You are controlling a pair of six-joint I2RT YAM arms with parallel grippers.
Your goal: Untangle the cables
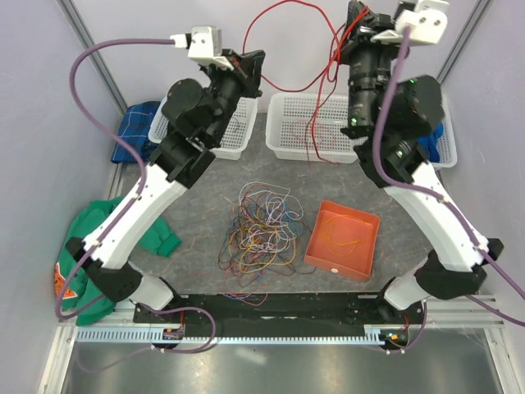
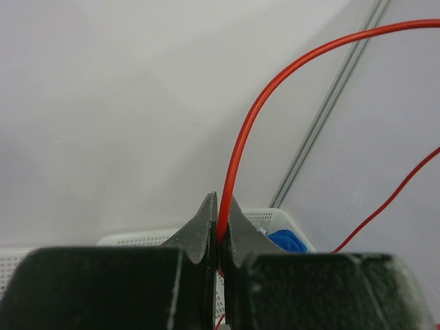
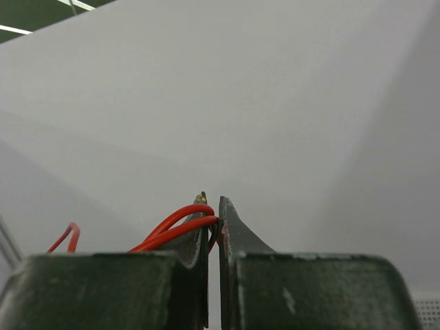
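I need to lower my left gripper next toward the middle white basket [image 1: 289,153], which is below it and to its right in the top view, and free the red cable.
A thin red cable [image 1: 253,23] hangs in the air between my two raised grippers, in loops, with strands dropping toward the middle white basket [image 1: 289,153]. My left gripper [image 1: 257,66] is shut on one part of it; in the left wrist view the cable [image 2: 242,141] rises from the closed gripper [image 2: 218,206]. My right gripper [image 1: 358,23] is shut on a doubled stretch of the red cable [image 3: 168,229], pinched at the gripper's tips [image 3: 212,203]. The tangle of multicoloured cables [image 1: 261,230] lies on the table's middle.
An orange tray [image 1: 369,240] holding a few orange wires sits right of the tangle. White baskets stand at the back left [image 1: 231,146] and back right [image 1: 449,148]. A blue cloth [image 1: 135,123] and a green cloth [image 1: 98,234] lie at the left.
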